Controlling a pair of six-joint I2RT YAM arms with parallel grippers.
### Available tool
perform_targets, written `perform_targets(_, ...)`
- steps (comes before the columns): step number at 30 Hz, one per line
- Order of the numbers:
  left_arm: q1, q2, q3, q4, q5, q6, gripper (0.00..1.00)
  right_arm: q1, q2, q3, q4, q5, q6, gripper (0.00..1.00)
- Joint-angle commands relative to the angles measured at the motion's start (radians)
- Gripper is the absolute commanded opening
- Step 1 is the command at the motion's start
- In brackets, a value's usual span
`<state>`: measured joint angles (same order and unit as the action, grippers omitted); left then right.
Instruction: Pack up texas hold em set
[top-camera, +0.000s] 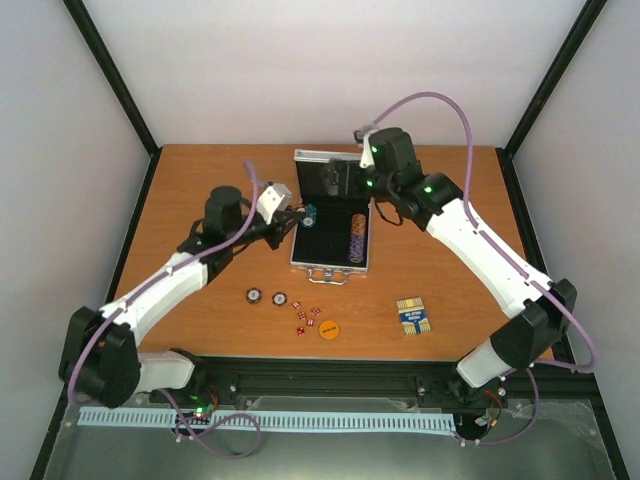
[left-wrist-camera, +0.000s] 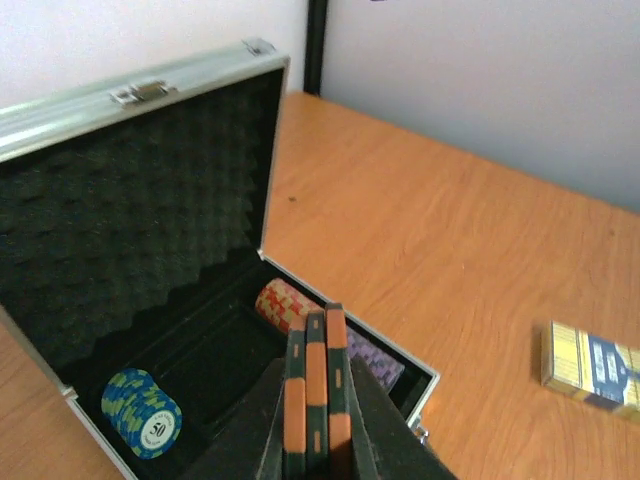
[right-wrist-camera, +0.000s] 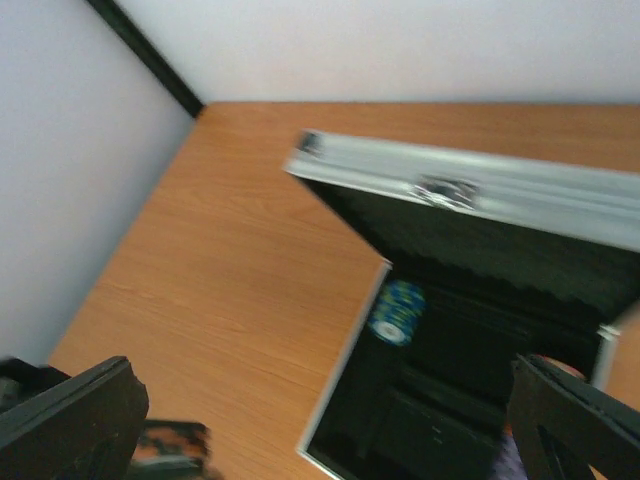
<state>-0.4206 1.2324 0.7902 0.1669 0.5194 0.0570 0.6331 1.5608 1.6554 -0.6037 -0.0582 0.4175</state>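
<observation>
My left gripper holds its chips. It should tip down and go lower to release them in the empty row on the near side of the blue chip stack.
The silver case lies open in the middle of the table, its foam-lined lid standing up. Inside are a blue chip stack, a red-and-cream row and a purple row. My left gripper is shut on three orange-and-dark-green chips, held on edge just above the case's left side. My right gripper is open and holds nothing, hovering over the lid. Two chips, red dice, an orange disc and the card deck lie in front of the case.
Black frame posts stand at the table's back corners, with white walls behind. The arm bases and a black rail run along the near edge. In the right wrist view the picture is blurred; the blue chip stack shows inside the case.
</observation>
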Motion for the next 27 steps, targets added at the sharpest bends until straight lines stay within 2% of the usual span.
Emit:
perform_targets(1, 0.032, 0.111, 0.195, -0.381, 0.173, 0.212, 0.01, -0.074, -0.105, -0.155, 0.076, 0.054, -0.008, 1.0)
perform_targets(5, 0.042, 0.223, 0.35, -0.605, 0.183, 0.386, 0.01, -0.111, -0.164, -0.258, 0.109, 0.06, -0.014, 1.0)
perform_targets(10, 0.042, 0.371, 0.466, -0.766, 0.113, 0.526, 0.01, -0.151, -0.199, -0.336, 0.123, 0.057, -0.02, 1.0)
perform_targets(17, 0.035, 0.595, 0.581, -0.82, 0.027, 0.607, 0.01, -0.207, -0.208, -0.395, 0.142, 0.022, -0.014, 1.0)
perform_targets(27, 0.032, 0.716, 0.694, -0.819, -0.077, 0.686, 0.01, -0.249, -0.181, -0.409, 0.138, -0.001, -0.016, 1.0)
